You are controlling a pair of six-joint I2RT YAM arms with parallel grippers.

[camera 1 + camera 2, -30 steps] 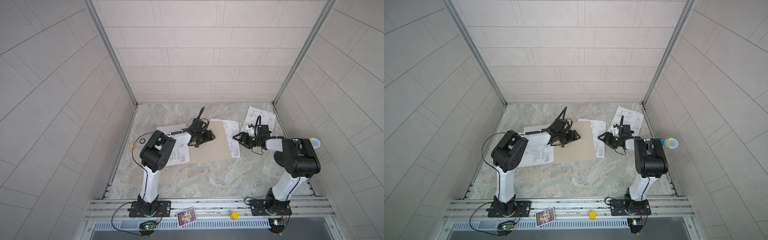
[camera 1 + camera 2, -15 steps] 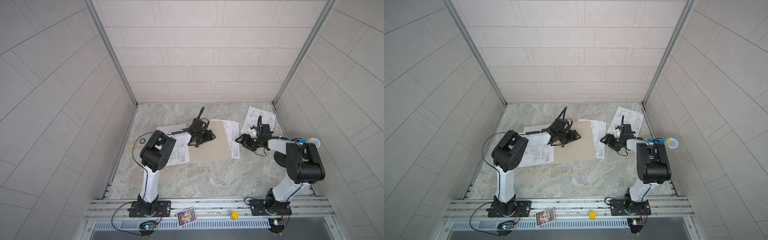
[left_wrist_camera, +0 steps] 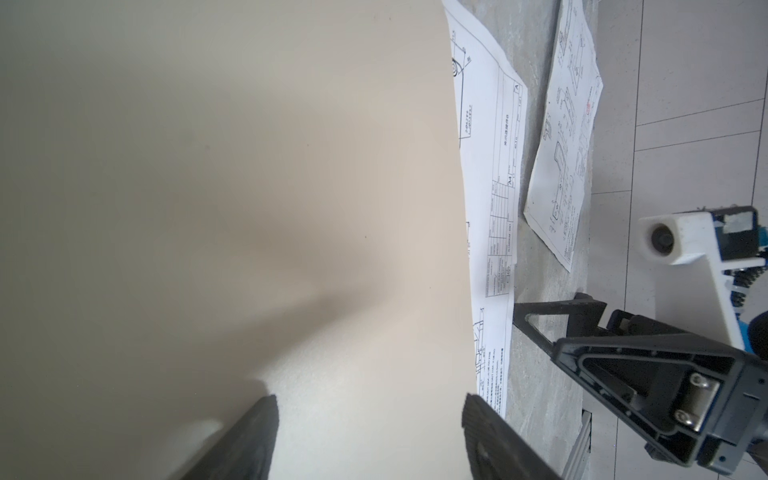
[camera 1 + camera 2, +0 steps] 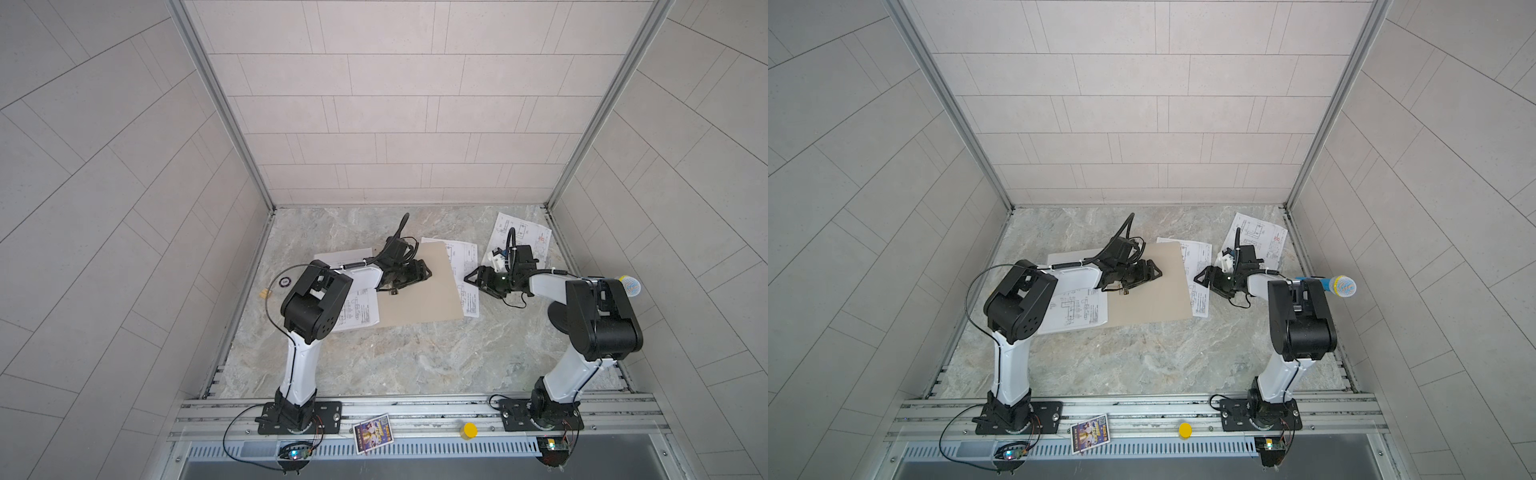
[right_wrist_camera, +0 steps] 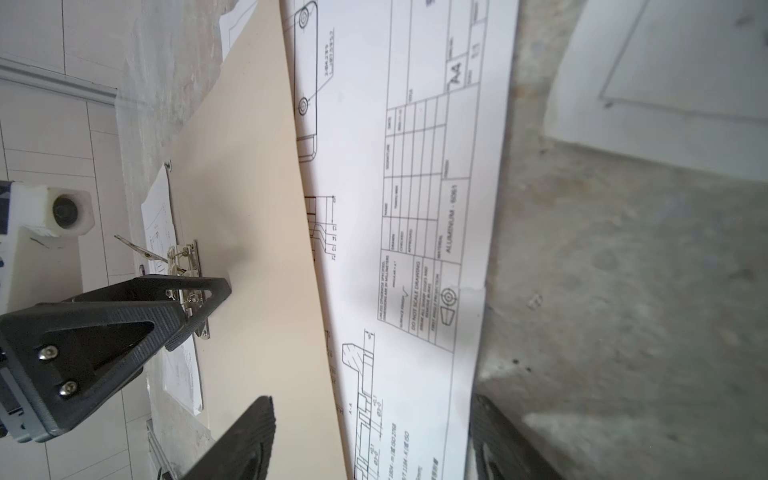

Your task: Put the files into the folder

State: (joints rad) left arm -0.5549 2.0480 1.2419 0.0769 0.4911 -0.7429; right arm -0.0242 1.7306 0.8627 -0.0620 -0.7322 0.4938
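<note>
The sheet's long edge away from the folder (image 4: 419,291) is uncovered, so the right gripper should next go down onto that part of the sheet and close its open fingers.
The tan folder (image 4: 419,291) (image 4: 1150,295) lies flat mid-table, its silver clip (image 5: 187,266) showing at its left edge. One of the files (image 4: 357,311) lies at the left, partly under my left arm. A second sheet (image 4: 467,266) (image 5: 415,208) sticks out from under the folder's right edge. A third sheet (image 4: 523,235) (image 3: 565,137), with a small red mark, lies at the back right. My left gripper (image 4: 422,275) (image 3: 370,415) is open over the folder near the clip. My right gripper (image 4: 473,281) (image 5: 372,409) is open, its fingers straddling the second sheet's exposed strip.
A blue and yellow can (image 4: 629,286) sits by the right wall behind my right arm. A colourful card (image 4: 372,432) and a yellow cap (image 4: 470,430) rest on the front rail. A small black ring (image 4: 285,281) lies near the left wall.
My right arm's elbow has swung slightly outward and back while its gripper stays at the second sheet. The left arm, folder and sheets have not moved.
</note>
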